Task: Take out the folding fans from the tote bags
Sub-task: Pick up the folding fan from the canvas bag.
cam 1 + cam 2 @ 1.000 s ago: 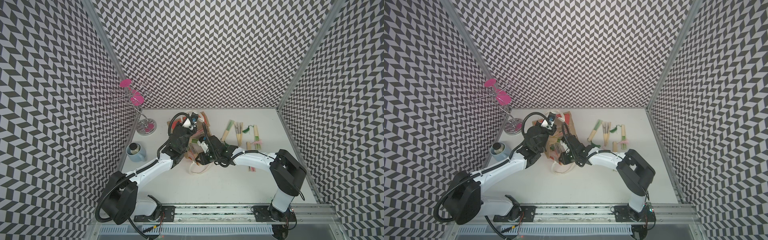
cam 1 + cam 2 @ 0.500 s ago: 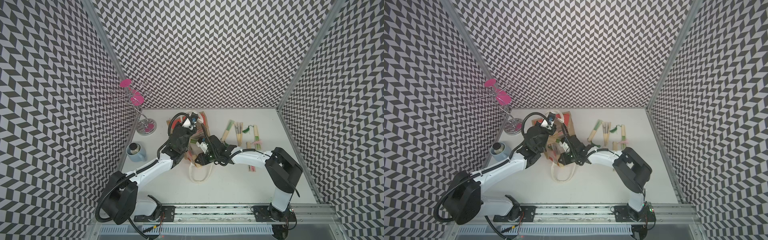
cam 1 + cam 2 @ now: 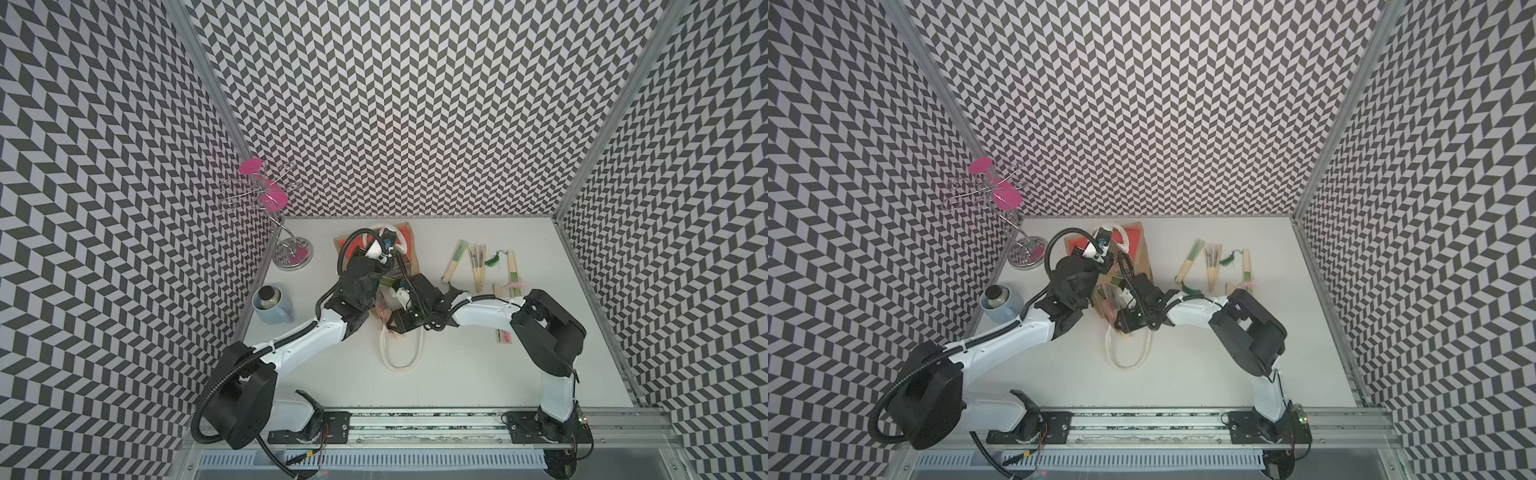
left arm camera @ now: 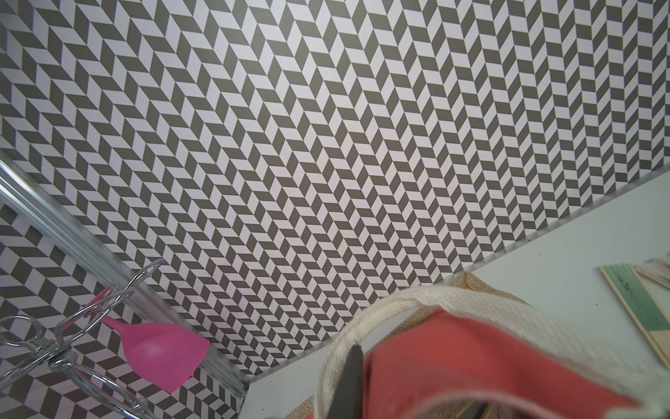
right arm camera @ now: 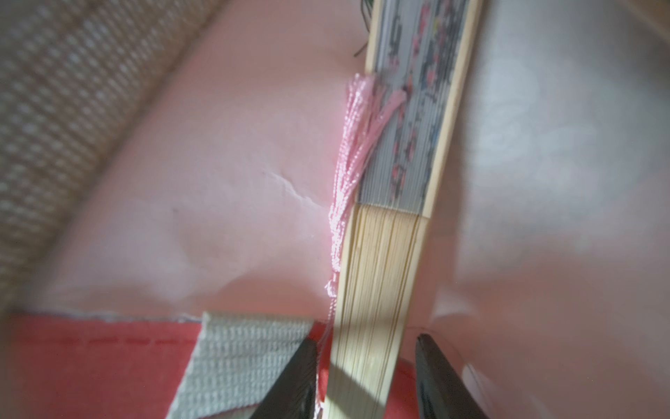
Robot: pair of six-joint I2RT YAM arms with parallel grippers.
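I should next turn my right gripper into line with the folding fan's bamboo end (image 5: 364, 366) and close it, because that end runs at a slant between the gripper's open fingers.
The tote bag (image 3: 406, 241) (image 3: 1133, 241) lies on its side at the middle back, jute with red panels. Its cream handle (image 3: 401, 353) loops forward on the table. My left gripper (image 3: 384, 253) is shut on the bag's upper rim; one dark finger (image 4: 351, 384) shows beside the handle and the red panel (image 4: 471, 355). My right gripper (image 5: 366, 341) reaches into the bag's mouth. It stands open astride a folding fan (image 5: 380, 261) with a pink tassel, one finger close to the fan and the other apart from it. Three more fans (image 3: 477, 266) (image 3: 1212, 266) lie on the table to the right.
A wire stand with pink glasses (image 3: 286, 245) stands at the back left. A blue mug (image 3: 272, 305) sits near the left wall. Another fan (image 3: 504, 336) lies under my right forearm. Patterned walls close in three sides.
My right jaws have spread wider round the fan in the bag. The bag's cream handle has dropped forward and now lies longer on the table. The left gripper stays shut.
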